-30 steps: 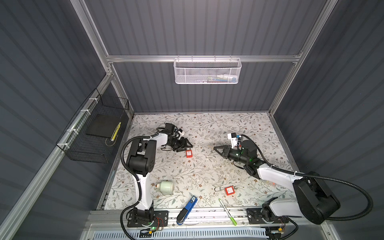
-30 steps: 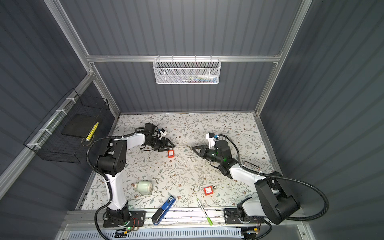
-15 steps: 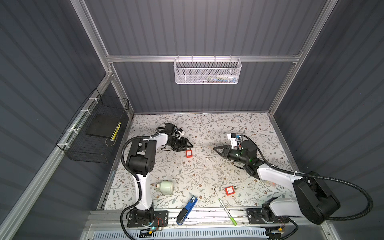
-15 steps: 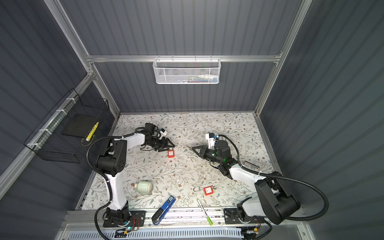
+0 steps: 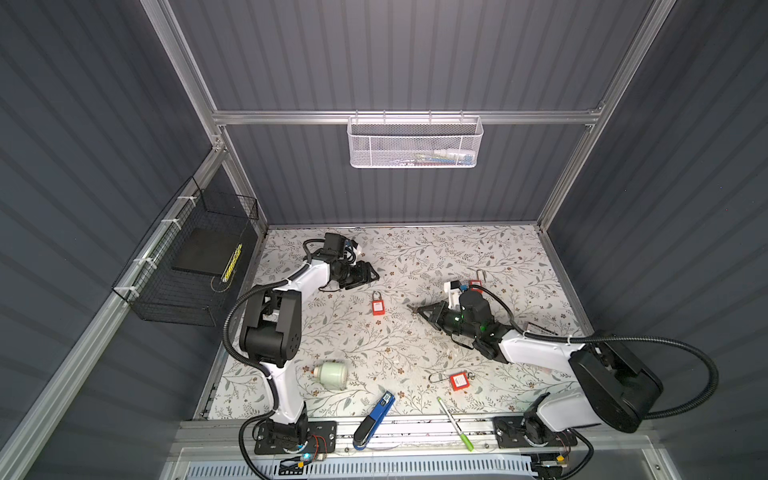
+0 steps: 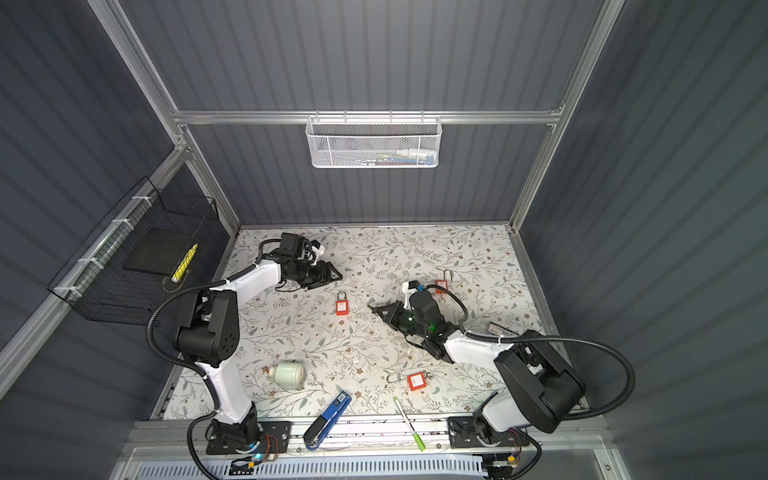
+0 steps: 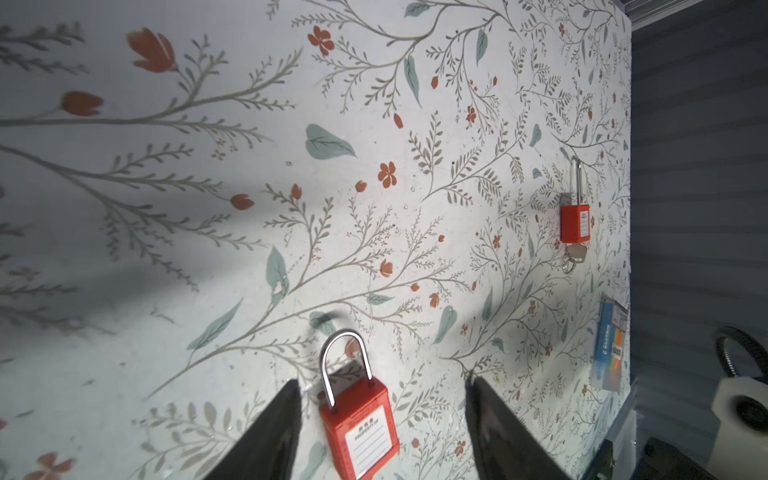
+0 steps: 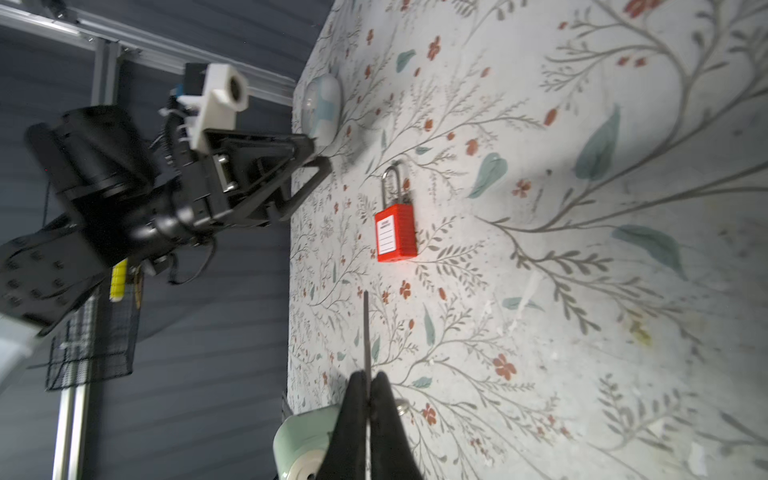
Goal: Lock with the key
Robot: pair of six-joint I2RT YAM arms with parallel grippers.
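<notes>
My right gripper lowers toward the red padlock and releases the key next, since the clear mat (image 5: 391, 304) (image 8: 434, 229) beside it lies below, past the key's blade.
A red padlock (image 5: 377, 306) (image 6: 341, 306) with a steel shackle lies flat on the flowered mat, mid-table. My left gripper (image 5: 371, 272) (image 7: 382, 386) hovers just behind it, open. In the left wrist view the padlock (image 7: 359, 428) shows between the spread fingers (image 7: 274, 432), untouched, nearer one of them. My right gripper (image 5: 419, 310) (image 8: 369, 376) is shut on the key (image 8: 366, 332), whose thin blade sticks out edge-on toward the padlock (image 8: 395, 232), a short way off it.
A second red padlock (image 5: 457, 380) with a key lies near the front. A third (image 5: 477, 284) (image 7: 574, 222) lies behind the right arm. A pale green jar (image 5: 331, 375), a blue tool (image 5: 376, 417) and a green pen (image 5: 455, 424) lie along the front edge.
The left gripper's jaws have spread slightly wider. Both arms have moved, but the padlock has stayed where it was.
</notes>
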